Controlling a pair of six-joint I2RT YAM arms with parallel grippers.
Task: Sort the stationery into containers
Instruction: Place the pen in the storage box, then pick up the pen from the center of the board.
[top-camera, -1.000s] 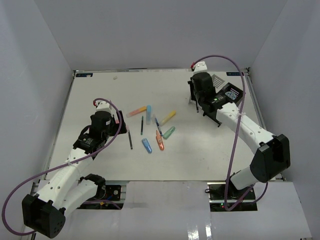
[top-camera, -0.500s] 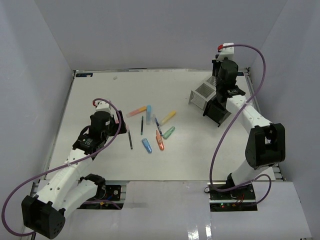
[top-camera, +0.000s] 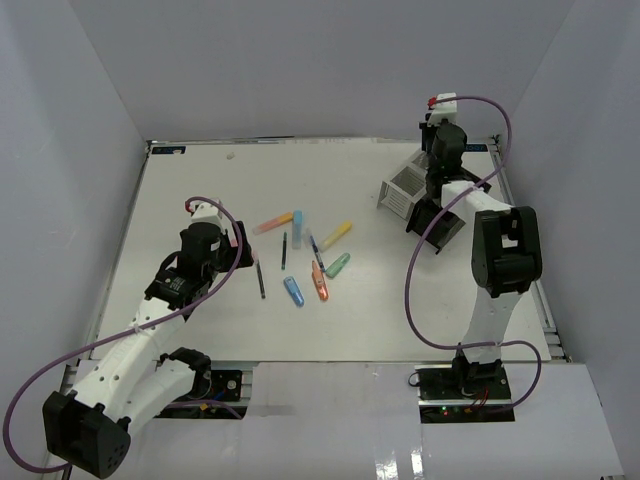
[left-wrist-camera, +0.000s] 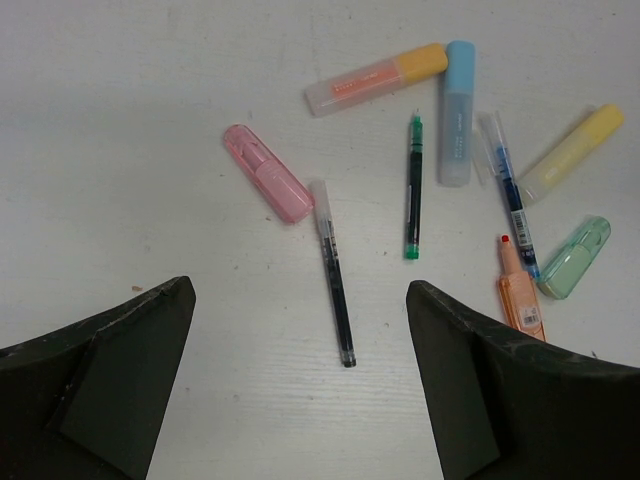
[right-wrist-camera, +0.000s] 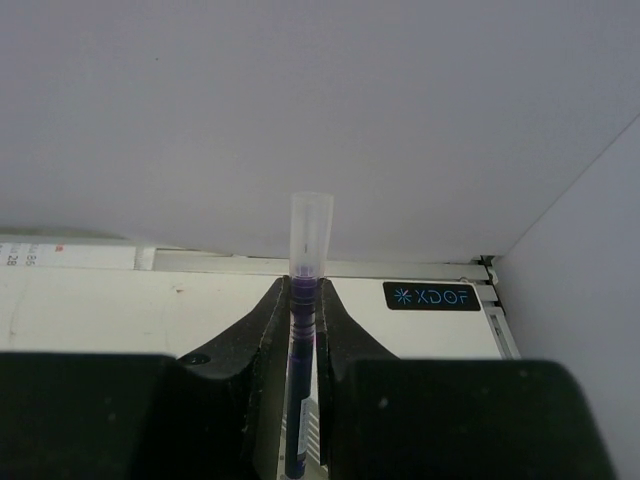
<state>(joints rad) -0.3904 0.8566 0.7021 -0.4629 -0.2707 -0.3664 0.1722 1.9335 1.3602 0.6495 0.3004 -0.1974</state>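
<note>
The right gripper lowers the dark pen farther in next before it opens, since the pen hangs upright over the white container's far section (top-camera: 422, 161) (right-wrist-camera: 312, 442).
Loose stationery lies mid-table: a pink marker (left-wrist-camera: 268, 187), a black pen (left-wrist-camera: 332, 272), a green pen (left-wrist-camera: 413, 187), an orange-capped marker (left-wrist-camera: 375, 78), a blue marker (left-wrist-camera: 457, 112), a blue pen (left-wrist-camera: 508, 190), then yellow (left-wrist-camera: 572, 155), green (left-wrist-camera: 575, 257) and orange (left-wrist-camera: 520, 295) markers. My left gripper (left-wrist-camera: 300, 290) hangs open just short of the black pen, holding nothing. At the back right, my right gripper (right-wrist-camera: 305, 290) is shut on a dark pen (right-wrist-camera: 310, 225) with a clear cap, held upright over the white container (top-camera: 403, 188). The black container (top-camera: 437, 222) stands beside it.
The enclosure's back wall and right wall stand close to the right gripper (top-camera: 434, 170). A black label (right-wrist-camera: 431, 296) marks the table's far right corner. One more blue marker (top-camera: 293, 291) lies nearest the front of the pile.
The right arm has swung from left of the white container to the back right corner, carrying the pen over the containers. The left arm and the pile have not moved.
</note>
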